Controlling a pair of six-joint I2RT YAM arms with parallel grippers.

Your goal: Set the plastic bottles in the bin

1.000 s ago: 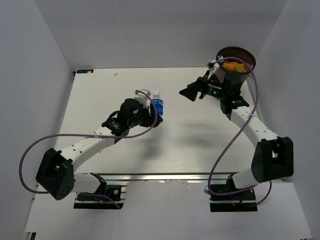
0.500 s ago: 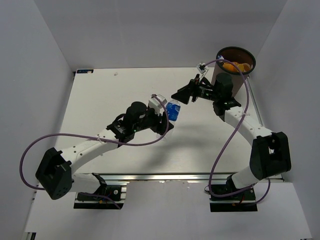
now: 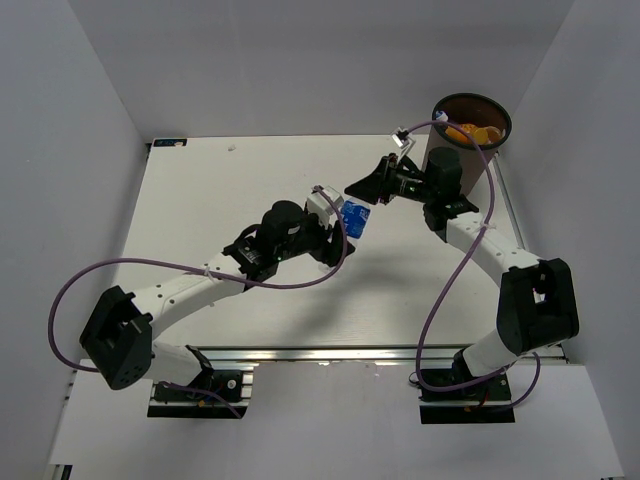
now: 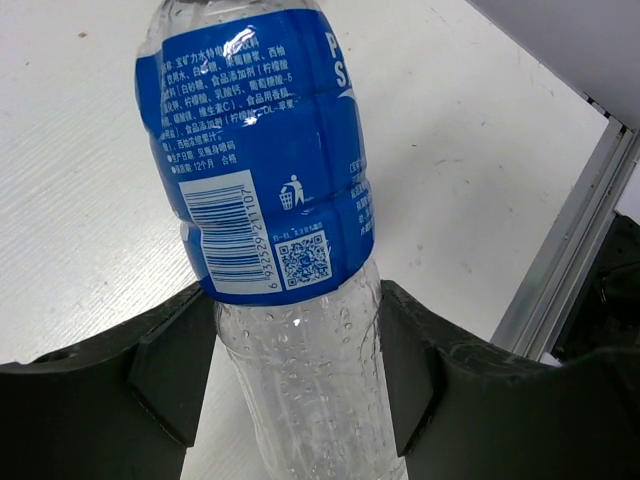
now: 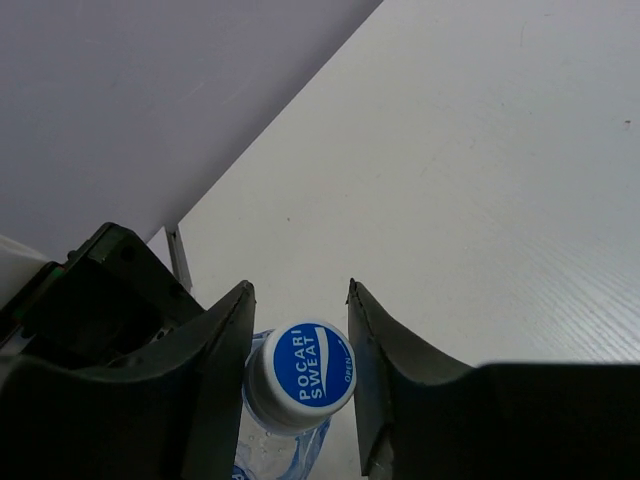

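Observation:
My right gripper carries the bottle outward and to the right in the top view, over the open bin (image 3: pixel 441 106) next, since orange bottles already lie inside.
A clear plastic bottle with a blue label (image 3: pixel 355 217) hangs over the middle of the table between both arms. My left gripper (image 3: pixel 335 226) is shut on its clear lower body (image 4: pixel 300 380), black fingers (image 4: pixel 180 365) pressing either side below the label (image 4: pixel 265 170). My right gripper (image 3: pixel 360 188) is shut on the white cap (image 5: pixel 300 372), which sits between its fingers (image 5: pixel 385 380). The bin (image 3: pixel 441 106) stands at the far right corner behind the right arm, with orange bottles (image 3: pixel 470 132) lying inside.
White walls close in the table on the left, back and right. A metal rail (image 3: pixel 330 353) runs along the near edge by the arm bases. Purple cables (image 3: pixel 445 290) loop off both arms. The table's near edge rail (image 4: pixel 585 235) shows in the left wrist view.
The left arm carried the bottle rightward toward the centre. The right gripper swung left from the bin, met the bottle and shut on its cap.

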